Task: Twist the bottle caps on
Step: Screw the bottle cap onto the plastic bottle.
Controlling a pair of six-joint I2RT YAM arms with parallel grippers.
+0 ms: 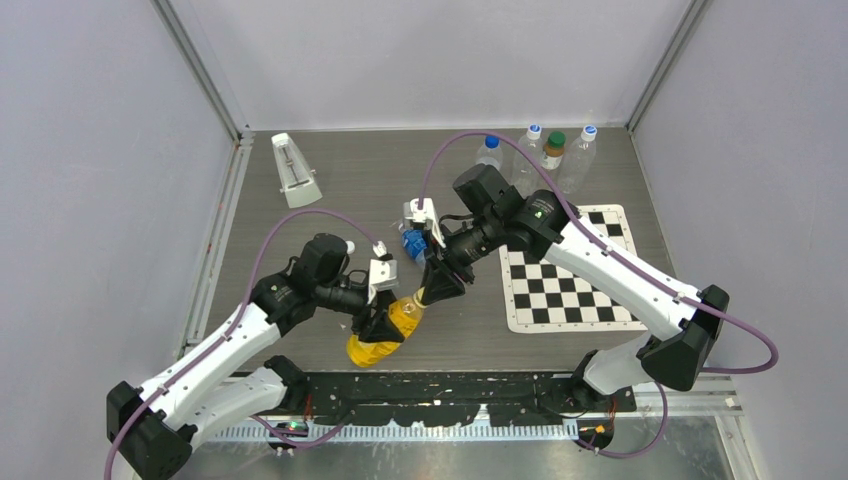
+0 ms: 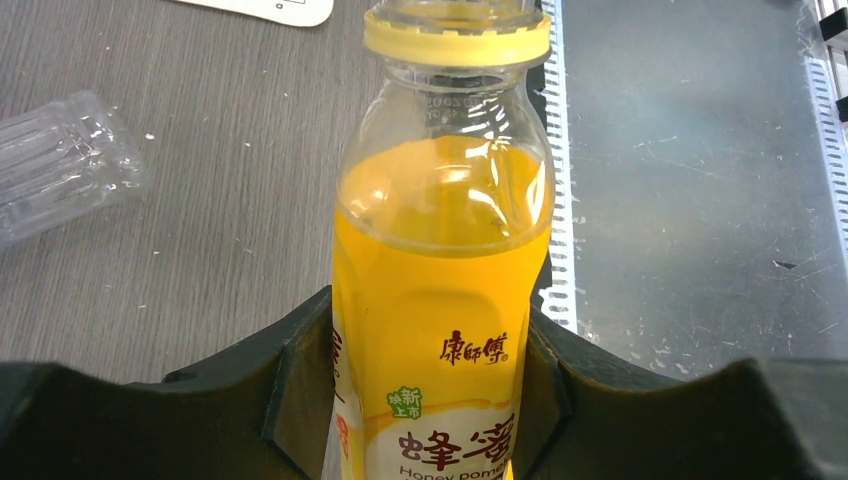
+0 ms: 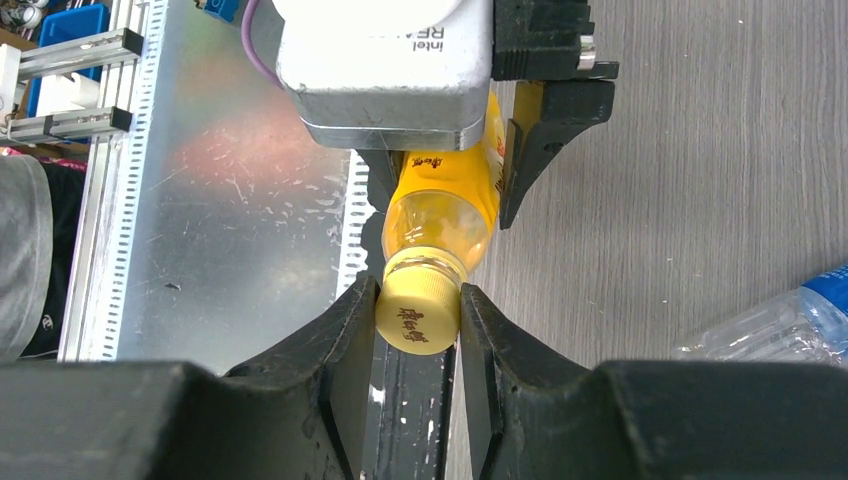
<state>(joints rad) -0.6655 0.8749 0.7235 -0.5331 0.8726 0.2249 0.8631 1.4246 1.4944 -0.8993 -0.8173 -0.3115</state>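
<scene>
I need to move my right gripper away from the bottle's neck and down toward the checkered mat to let go, because bare tabletop is below, to its right in the top view.
My left gripper (image 1: 384, 322) is shut on the body of a yellow honey-drink bottle (image 1: 377, 343), which it holds tilted above the table's near edge. In the left wrist view the jaws (image 2: 430, 335) clamp the label of this bottle (image 2: 440, 250); its yellow neck ring (image 2: 457, 40) shows and the top is cut off. My right gripper (image 1: 440, 288) is shut on the yellow cap (image 3: 418, 315), which is right at the bottle's mouth; the fingers (image 3: 350, 330) press it from both sides. Blue-capped bottles (image 1: 490, 145) stand at the back. I cannot pick out a white cap.
A clear bottle with a blue label (image 1: 413, 243) lies on the table behind the grippers, also seen in the right wrist view (image 3: 770, 320). A dark-green-capped bottle (image 1: 555, 142), a white metronome-like object (image 1: 295, 170) and a checkered mat (image 1: 570, 270) are on the table.
</scene>
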